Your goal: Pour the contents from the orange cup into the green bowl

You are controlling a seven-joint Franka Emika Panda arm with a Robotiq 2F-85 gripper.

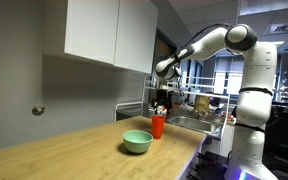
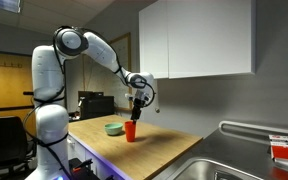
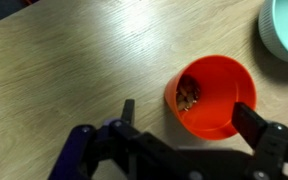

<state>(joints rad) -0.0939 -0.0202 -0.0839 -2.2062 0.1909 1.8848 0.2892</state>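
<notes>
The orange cup's side by the brown bits is below, between the robot's open fingers, so the gripper should next move down over the cup's rim and close on it.
The orange cup (image 3: 212,95) stands upright on the wooden counter, with small brown bits inside against its left wall. It also shows in both exterior views (image 1: 157,126) (image 2: 130,131). The pale green bowl (image 1: 137,141) sits next to the cup; it shows in an exterior view (image 2: 114,128) and as a pale rim at the top right of the wrist view (image 3: 284,30). My gripper (image 3: 189,118) is open above the cup, one finger to its left and one over its right rim, not touching it. It hangs just over the cup in both exterior views (image 1: 161,104) (image 2: 136,106).
The wooden counter (image 1: 74,150) runs along a grey wall under white wall cabinets (image 1: 104,35). A steel sink (image 2: 239,160) lies at the counter's end. Appliances and clutter stand behind the cup (image 1: 199,105).
</notes>
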